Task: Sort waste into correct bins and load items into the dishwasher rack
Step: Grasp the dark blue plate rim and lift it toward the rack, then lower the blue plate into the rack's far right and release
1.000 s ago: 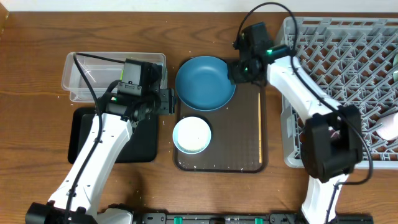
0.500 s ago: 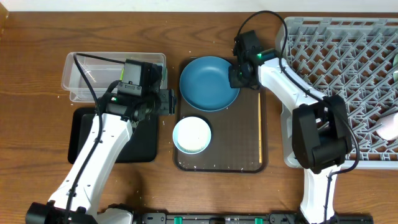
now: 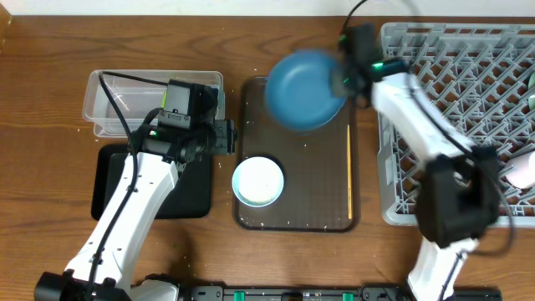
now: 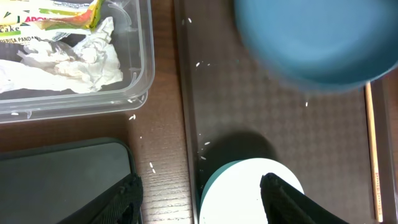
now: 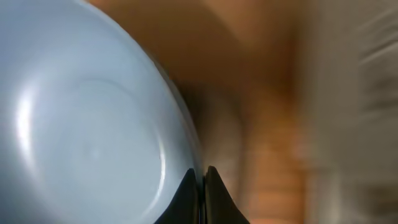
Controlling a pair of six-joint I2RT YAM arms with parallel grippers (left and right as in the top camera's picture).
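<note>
Next, my right gripper swings to the right in the overhead view, tilts the bowl and releases it into the rack's far end [image 3: 515,52], where the rack's wires stand empty.
My right gripper [image 3: 346,77] is shut on the rim of the large dark blue bowl [image 3: 303,89], which hangs blurred above the far end of the brown tray [image 3: 309,196]. In the right wrist view the fingers [image 5: 202,177] pinch the bowl's edge [image 5: 93,124]. The grey dishwasher rack [image 3: 468,100] lies just to the right. My left gripper [image 3: 232,136] hovers open over the tray's left edge, above the mint-green bowl [image 4: 249,196]. The clear tub [image 4: 142,62] holds the yellow-green wrapper [image 4: 68,12] and white paper scraps [image 4: 74,56]. Chopsticks [image 3: 349,171] lie along the tray's right side.
The black tray [image 3: 188,196] lies in front of the clear tub, partly under my left arm. Loose rice grains [image 4: 199,64] dot the wood and the brown tray. A pale item [image 3: 525,171] rests at the rack's right edge.
The right gripper shut on the blue bowl's rim, lifted it off the brown tray and carried it to the right. The left arm has stayed still.
</note>
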